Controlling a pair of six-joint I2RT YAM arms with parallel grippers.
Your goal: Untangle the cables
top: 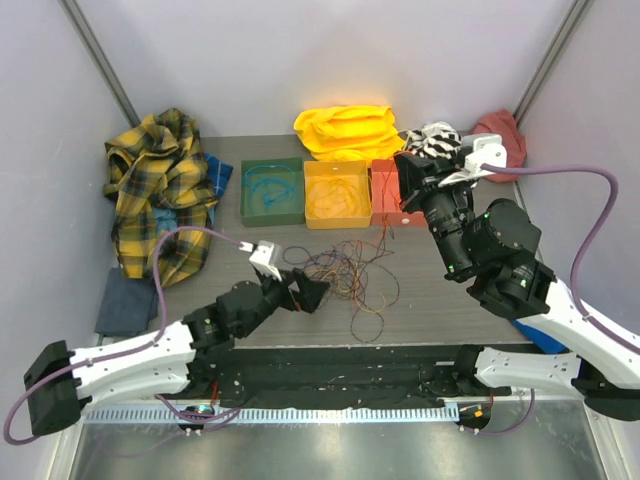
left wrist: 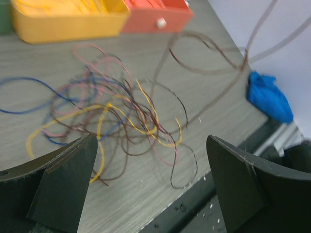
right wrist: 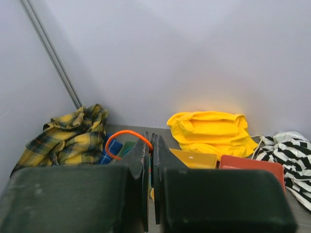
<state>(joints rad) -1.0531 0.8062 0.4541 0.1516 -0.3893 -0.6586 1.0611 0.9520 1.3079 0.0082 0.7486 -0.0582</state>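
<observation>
The red tray [right wrist: 252, 164] is below and outward of my fingers. My right gripper will next go down and outward into it and let go of the orange cable loop [right wrist: 121, 134] there.
The cables [top: 352, 280] lie as a loose bunch of thin yellow, red, blue and dark loops on the table's middle front; they also show in the left wrist view [left wrist: 116, 116]. My left gripper [top: 316, 293] is open and empty at the bunch's left edge, low over the table [left wrist: 153, 182], with its fingers [left wrist: 63, 184] short of the nearest loops. My right gripper [top: 408, 170] is raised high over the bunch, short of the trays [top: 385, 198]. It is shut [right wrist: 149, 141] on an orange cable loop [right wrist: 121, 134] that arcs out to the left of its fingertips.
A green tray [top: 271, 205] holding a teal cable loop, a yellow tray [top: 337, 212] and the red tray stand in a row at the back. A plaid shirt [top: 160, 190], yellow cloth [top: 348, 130], striped cloth [top: 432, 135] and red cloth [top: 502, 128] lie around them. A blue cloth [left wrist: 269, 97] lies at the right front.
</observation>
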